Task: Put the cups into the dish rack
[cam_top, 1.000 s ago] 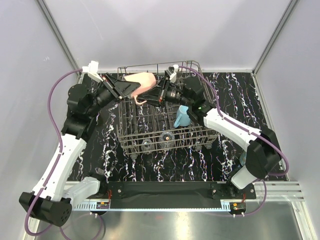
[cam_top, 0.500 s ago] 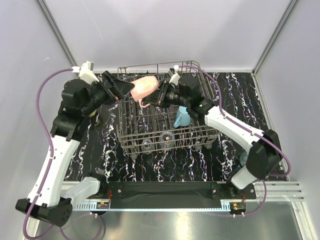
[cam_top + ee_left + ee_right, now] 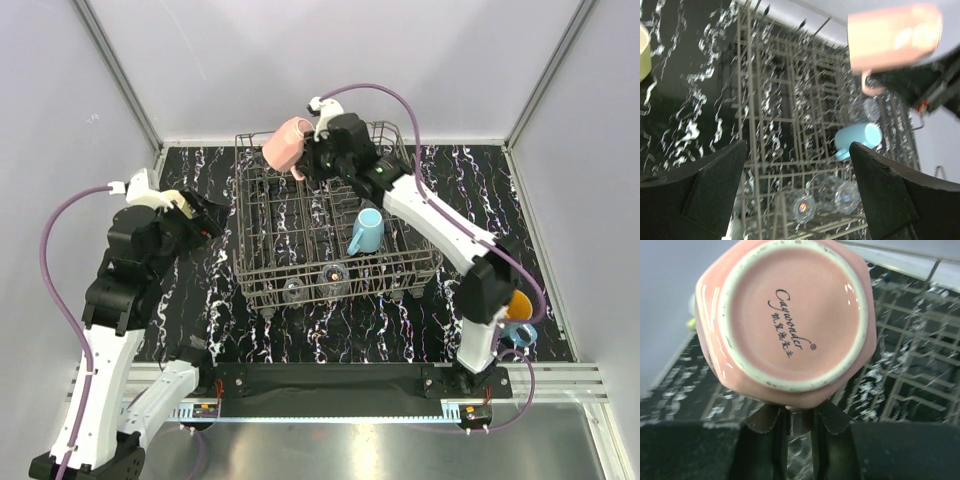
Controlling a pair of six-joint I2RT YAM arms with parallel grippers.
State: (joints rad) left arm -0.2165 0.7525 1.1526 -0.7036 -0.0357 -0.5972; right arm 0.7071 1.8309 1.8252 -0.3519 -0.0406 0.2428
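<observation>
My right gripper tilts downward next and lowers the mug onto the rack's far wires to release it, since they stand empty below the pink mug (image 3: 285,142).
My right gripper (image 3: 308,162) is shut on the handle of the pink mug (image 3: 285,142), holding it above the far left part of the dish rack (image 3: 262,268). The right wrist view shows the mug's base (image 3: 790,315) above my closed fingers (image 3: 777,427). My left gripper (image 3: 205,222) is open and empty, left of the rack, over the table. A light blue mug (image 3: 366,230) lies in the rack, also in the left wrist view (image 3: 858,139). Two clear glasses (image 3: 334,276) sit at the rack's near side. A yellow mug (image 3: 643,52) stands left of the rack. A teal-blue mug with orange inside (image 3: 517,308) stands at the right.
The rack fills the middle of the black marbled table (image 3: 350,330). Grey walls enclose the table on three sides. The right arm's cable (image 3: 400,110) arcs over the rack's far edge.
My left gripper has let go of the pink mug and drawn back left and toward the near side. My right gripper now holds the mug alone and has lowered it toward the far left.
</observation>
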